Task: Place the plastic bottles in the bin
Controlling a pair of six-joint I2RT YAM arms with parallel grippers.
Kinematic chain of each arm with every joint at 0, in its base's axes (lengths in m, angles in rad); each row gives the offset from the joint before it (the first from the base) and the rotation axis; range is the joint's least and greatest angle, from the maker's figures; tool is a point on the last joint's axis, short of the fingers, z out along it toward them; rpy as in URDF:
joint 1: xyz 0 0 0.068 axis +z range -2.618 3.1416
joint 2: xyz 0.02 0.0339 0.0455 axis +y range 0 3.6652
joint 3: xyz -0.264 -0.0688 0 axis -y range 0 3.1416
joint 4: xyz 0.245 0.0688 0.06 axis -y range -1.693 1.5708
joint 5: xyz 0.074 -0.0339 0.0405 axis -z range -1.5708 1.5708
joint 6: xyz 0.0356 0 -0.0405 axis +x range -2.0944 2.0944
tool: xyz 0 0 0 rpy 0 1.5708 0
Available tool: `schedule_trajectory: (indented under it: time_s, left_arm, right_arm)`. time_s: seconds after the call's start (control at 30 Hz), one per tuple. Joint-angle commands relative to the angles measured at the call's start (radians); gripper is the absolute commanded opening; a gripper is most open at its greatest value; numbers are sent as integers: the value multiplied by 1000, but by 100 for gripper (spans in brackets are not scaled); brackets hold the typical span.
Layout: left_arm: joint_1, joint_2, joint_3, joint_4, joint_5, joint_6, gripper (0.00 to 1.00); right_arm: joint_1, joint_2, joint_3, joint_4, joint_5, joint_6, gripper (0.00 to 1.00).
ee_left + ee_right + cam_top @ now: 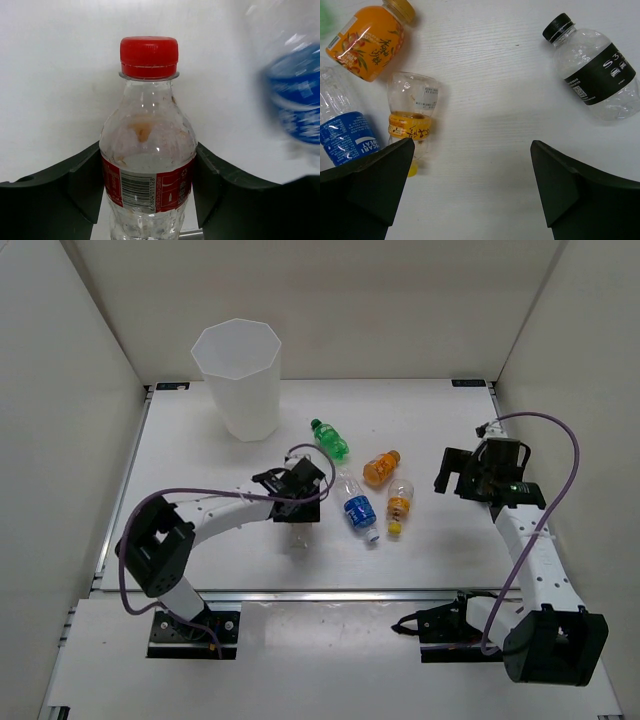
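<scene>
My right gripper has its fingers at an angle to this bottle as it lies, so it will next go toward the right in its wrist view, turn and lower onto the bottle's black label (601,75).
My left gripper (296,492) is shut on the clear bottle with the red label (147,165), its fingers pressed on both sides of the label; the red cap points away. This bottle shows faintly in the top view (300,536). The green bottle (329,439), the orange bottle (380,468), the blue-label bottle (358,508) and the yellow-cap bottle (399,504) lie on the table's middle. The translucent white bin (248,405) stands at the back left. My right gripper (462,472) is open and empty above the table, right of the bottles.
A clear bottle with a black label and black cap (592,67) lies under the right arm. The right wrist view also shows the orange bottle (365,42), the yellow-cap bottle (412,117) and the blue-label bottle (345,135). White walls enclose the table.
</scene>
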Motion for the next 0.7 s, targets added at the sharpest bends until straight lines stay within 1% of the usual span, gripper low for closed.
schedule_trajectory:
  time_s: [0.0, 0.03, 0.07, 0.1, 0.13, 0.17, 0.2, 0.23, 0.27, 0.33, 0.37, 0.4, 0.43, 0.47, 0.57, 0.6, 0.63, 0.67]
  left_arm:
    - [62, -151, 205, -31, -89, 158, 37]
    - [69, -175, 244, -36, -109, 217, 37]
    - [79, -177, 331, -48, -131, 278, 36]
    - [114, -171, 436, -65, -128, 310, 36]
    - [149, -154, 533, -68, -148, 353, 35]
    - [166, -127, 573, -47, -166, 413, 33]
    - [209, -117, 647, -15, -188, 436, 34]
    - [258, -81, 733, 2, -186, 468, 31]
    - [308, -35, 779, 13, -174, 504, 31]
    - [376, 57, 982, 12, -148, 527, 31]
    - [416, 117, 1031, 12, -134, 554, 33]
    - [434, 167, 1099, 24, -128, 555, 37]
    - [466, 192, 1158, 39, -113, 562, 38]
    - [506, 235, 1198, 56, -93, 556, 43]
    - [569, 336, 1295, 44, -107, 533, 46]
    - [597, 362, 1298, 47, -114, 526, 50]
    - [603, 373, 1298, 55, -85, 515, 70]
    - [625, 380, 1284, 65, -67, 512, 80]
  right_arm:
    - [-1, 0, 4, 51, -5, 14, 99]
    - [-9, 5, 10, 52, -4, 17, 99]
    - [-18, 19, 17, 57, -7, 5, 99]
    - [-35, 23, 27, 55, -8, -6, 99]
    - [-58, 25, 39, 58, -34, -34, 99]
    - [-78, 39, 45, 66, -59, -52, 100]
    - [-84, 39, 47, 68, -105, -116, 99]
    - [-93, 45, 47, 66, -138, -193, 99]
    - [-95, 49, 41, 66, -137, -213, 99]
    - [-110, 71, 56, 46, -128, -261, 99]
    - [-136, 89, 68, 25, -145, -269, 99]
    - [-148, 112, 79, 25, -172, -279, 99]
    - [-162, 123, 82, 17, -194, -284, 100]
    - [-178, 137, 85, 9, -218, -292, 100]
    - [-181, 148, 73, 15, -193, -310, 99]
    - [-185, 154, 67, 25, -191, -302, 99]
    - [-196, 151, 67, 32, -191, -310, 99]
    - [-199, 154, 68, 28, -192, -306, 99]
